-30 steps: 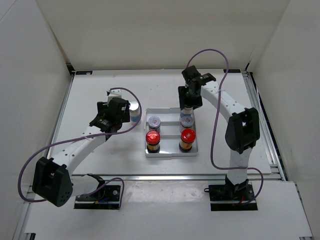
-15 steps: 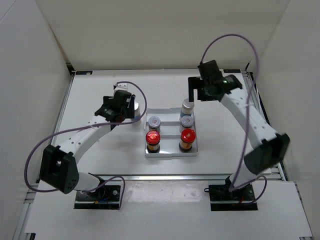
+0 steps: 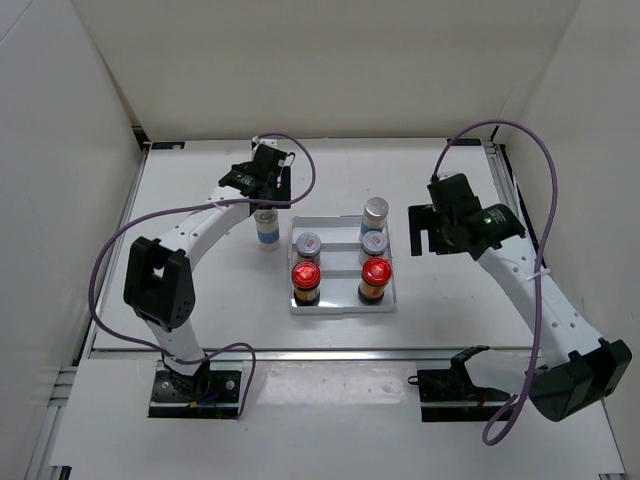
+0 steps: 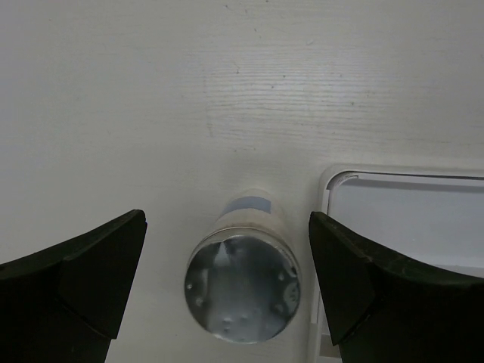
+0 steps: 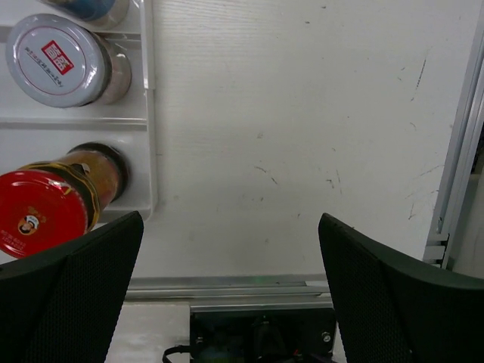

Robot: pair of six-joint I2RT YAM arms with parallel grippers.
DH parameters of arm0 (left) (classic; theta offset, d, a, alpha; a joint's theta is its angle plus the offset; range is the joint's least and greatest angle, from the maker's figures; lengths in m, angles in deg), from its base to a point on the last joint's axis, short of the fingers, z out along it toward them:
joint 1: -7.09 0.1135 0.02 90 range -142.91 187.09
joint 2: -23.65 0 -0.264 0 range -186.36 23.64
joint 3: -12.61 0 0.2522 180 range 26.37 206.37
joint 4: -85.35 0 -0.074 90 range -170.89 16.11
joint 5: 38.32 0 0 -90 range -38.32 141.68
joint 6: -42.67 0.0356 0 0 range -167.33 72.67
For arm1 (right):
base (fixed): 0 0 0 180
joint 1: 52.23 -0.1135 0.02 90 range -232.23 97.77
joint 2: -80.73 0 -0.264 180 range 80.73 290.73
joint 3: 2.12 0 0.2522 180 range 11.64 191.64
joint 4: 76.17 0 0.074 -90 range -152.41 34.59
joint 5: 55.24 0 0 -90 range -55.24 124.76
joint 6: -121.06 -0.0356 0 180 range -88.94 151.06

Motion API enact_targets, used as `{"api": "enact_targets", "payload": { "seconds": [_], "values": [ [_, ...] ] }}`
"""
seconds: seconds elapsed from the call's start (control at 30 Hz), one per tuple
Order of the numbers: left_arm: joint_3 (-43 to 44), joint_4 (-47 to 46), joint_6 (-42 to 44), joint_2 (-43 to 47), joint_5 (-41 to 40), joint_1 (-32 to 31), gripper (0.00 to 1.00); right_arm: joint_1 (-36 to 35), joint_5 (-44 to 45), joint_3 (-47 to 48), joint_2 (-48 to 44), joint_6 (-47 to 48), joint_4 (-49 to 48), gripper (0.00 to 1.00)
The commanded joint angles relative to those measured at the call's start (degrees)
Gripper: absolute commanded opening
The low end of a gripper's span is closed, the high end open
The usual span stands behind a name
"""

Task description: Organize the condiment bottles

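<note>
Next, my left gripper goes down around the silver cap [image 3: 265, 214] [image 4: 242, 288], slightly toward the tray, then closes, since the cap is between the open fingers.
A white ridged tray [image 3: 343, 303] holds five condiment bottles: two red-capped [image 3: 305, 277] [image 3: 375, 273], two short silver-capped [image 3: 308, 243] [image 3: 374, 242], and a taller silver-capped one [image 3: 375, 209] at the back right. A sixth bottle [image 3: 266, 229], silver-capped with a blue label, stands on the table just left of the tray. My left gripper [image 3: 266, 186] hovers open above it; the cap [image 4: 242, 283] sits between the fingers, touching neither. My right gripper [image 3: 422, 229] is open and holds nothing, right of the tray. Its view shows a red cap [image 5: 41, 214] and a silver cap [image 5: 59, 60].
The tray's corner [image 4: 340, 185] lies close to the loose bottle's right side. A metal rail [image 5: 454, 166] runs along the table's right edge, and the right arm's base [image 5: 261, 333] sits at the near edge. White walls enclose the table.
My right gripper opened, let go of the tall silver-capped bottle in the tray's back right slot, and drew away to the right. My left gripper moved back and over the loose bottle.
</note>
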Motion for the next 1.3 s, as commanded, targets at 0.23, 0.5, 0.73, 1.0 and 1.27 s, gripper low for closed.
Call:
{"api": "enact_targets", "payload": {
  "seconds": [0.23,0.5,0.73,1.0,1.27],
  "values": [
    [1.62,2.22,-7.54,-0.58,4.18,-0.75,1.0,0.53,2.22,-5.65,-8.28,0.44,2.19,1.0],
    [-0.05,3.27,-9.92,-0.06,4.71,-0.75,1.0,0.53,2.75,-9.95,-11.98,-0.79,1.57,1.0],
    [-1.89,3.89,-10.98,1.53,3.39,-1.27,1.0,0.53,3.45,-10.57,-12.59,-0.79,1.04,1.0],
    [-2.95,3.89,-10.98,3.1,3.39,-1.27,0.89,0.53,6.27,-10.57,-12.59,-2.81,2.28,1.0],
    [-0.23,4.42,-9.58,3.64,2.26,-2.41,0.36,0.53,6.79,-10.57,-12.59,-3.34,2.28,1.0]
  ]
}}
